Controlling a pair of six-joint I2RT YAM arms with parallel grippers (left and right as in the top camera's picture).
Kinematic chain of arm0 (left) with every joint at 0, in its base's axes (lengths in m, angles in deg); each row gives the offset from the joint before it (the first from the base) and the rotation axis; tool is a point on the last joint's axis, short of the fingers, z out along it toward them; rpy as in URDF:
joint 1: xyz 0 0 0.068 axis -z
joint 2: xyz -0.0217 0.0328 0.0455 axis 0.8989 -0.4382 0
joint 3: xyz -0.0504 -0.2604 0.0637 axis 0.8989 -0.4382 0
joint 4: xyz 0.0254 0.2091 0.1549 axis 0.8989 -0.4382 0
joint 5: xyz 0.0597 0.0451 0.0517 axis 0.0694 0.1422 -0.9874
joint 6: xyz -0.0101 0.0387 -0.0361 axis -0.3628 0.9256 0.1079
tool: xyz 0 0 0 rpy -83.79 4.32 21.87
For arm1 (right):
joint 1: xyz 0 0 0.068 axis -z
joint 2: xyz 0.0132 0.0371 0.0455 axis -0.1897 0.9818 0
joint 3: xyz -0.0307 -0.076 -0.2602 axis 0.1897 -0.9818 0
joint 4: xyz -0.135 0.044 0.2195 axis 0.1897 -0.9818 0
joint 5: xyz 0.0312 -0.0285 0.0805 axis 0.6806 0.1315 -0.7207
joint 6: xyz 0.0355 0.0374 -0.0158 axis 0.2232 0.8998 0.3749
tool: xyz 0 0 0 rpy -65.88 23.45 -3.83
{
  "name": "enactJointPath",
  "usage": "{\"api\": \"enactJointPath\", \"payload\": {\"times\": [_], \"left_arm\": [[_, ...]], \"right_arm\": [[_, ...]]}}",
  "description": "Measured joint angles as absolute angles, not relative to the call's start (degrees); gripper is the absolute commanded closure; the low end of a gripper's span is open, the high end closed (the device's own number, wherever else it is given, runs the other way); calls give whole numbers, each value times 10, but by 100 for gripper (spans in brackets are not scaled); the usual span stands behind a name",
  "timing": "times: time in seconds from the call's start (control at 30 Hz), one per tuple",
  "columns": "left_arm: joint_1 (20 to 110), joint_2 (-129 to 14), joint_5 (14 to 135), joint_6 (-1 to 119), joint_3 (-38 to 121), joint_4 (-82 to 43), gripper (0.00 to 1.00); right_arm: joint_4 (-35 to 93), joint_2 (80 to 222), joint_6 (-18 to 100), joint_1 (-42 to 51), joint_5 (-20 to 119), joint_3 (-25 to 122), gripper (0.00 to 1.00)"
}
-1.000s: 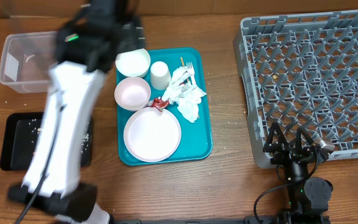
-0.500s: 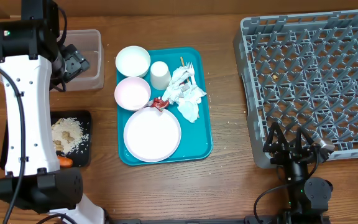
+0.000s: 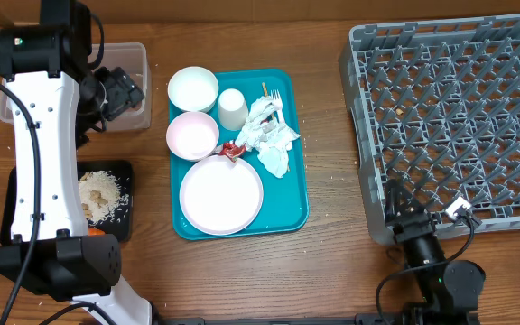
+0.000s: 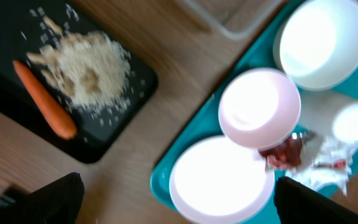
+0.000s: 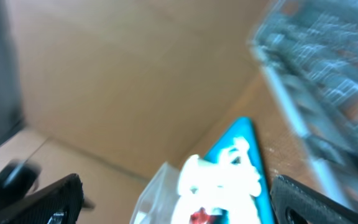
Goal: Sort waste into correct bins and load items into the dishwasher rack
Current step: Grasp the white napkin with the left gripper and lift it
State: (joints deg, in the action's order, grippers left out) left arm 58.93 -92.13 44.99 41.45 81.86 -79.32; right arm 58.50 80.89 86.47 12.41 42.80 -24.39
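Since the crumpled white napkin stands raised on the teal tray (image 3: 294, 194), I should swing my left gripper toward the right in the overhead view and lower onto its fold (image 3: 267, 126).
My left gripper (image 3: 118, 91) is open and empty, high over the right end of the clear tub (image 3: 25, 86). Its fingers frame the left wrist view (image 4: 179, 208). The black tray (image 3: 21, 203) holds rice and scraps (image 3: 97, 192) and an orange carrot (image 4: 44, 107). On the teal tray (image 3: 294, 194) are a white bowl (image 3: 193, 88), a pink bowl (image 3: 192, 134), a plate (image 3: 221, 194), a cup (image 3: 232, 108), napkins (image 3: 269, 135), a red wrapper (image 3: 233, 150) and a fork (image 3: 276, 95). My right gripper (image 3: 413, 212) is open and empty at the front edge of the grey rack (image 3: 459, 108).
A thin wooden stick (image 3: 264, 88) lies by the fork. Rice grains are scattered on the black tray. The right wrist view is blurred; it shows the napkins (image 5: 222, 174), the teal tray (image 5: 244, 134) and the rack (image 5: 328, 56).
My left arm has swung from beside the white bowl down to the clear tub, uncovering the rice and carrot. My right wrist has turned, so its view is blurred.
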Motion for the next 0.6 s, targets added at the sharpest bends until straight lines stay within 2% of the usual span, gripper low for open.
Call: {"api": "enactJointPath", "payload": {"times": [0.13,0.23,0.4,0.6], "left_arm": [[595,-921,531,466,818,-788,0],[624,-921,579,528,818,-777,0],[743,-922,597,590,814,-749,0],[875,-936,559,612,790,-666,0]], "right_arm": [[570,810,858,124,522,-244,0],[572,810,806,124,576,-244,0],[573,811,694,124,615,-244,0],[573,812,652,124,628,-244,0]]}}
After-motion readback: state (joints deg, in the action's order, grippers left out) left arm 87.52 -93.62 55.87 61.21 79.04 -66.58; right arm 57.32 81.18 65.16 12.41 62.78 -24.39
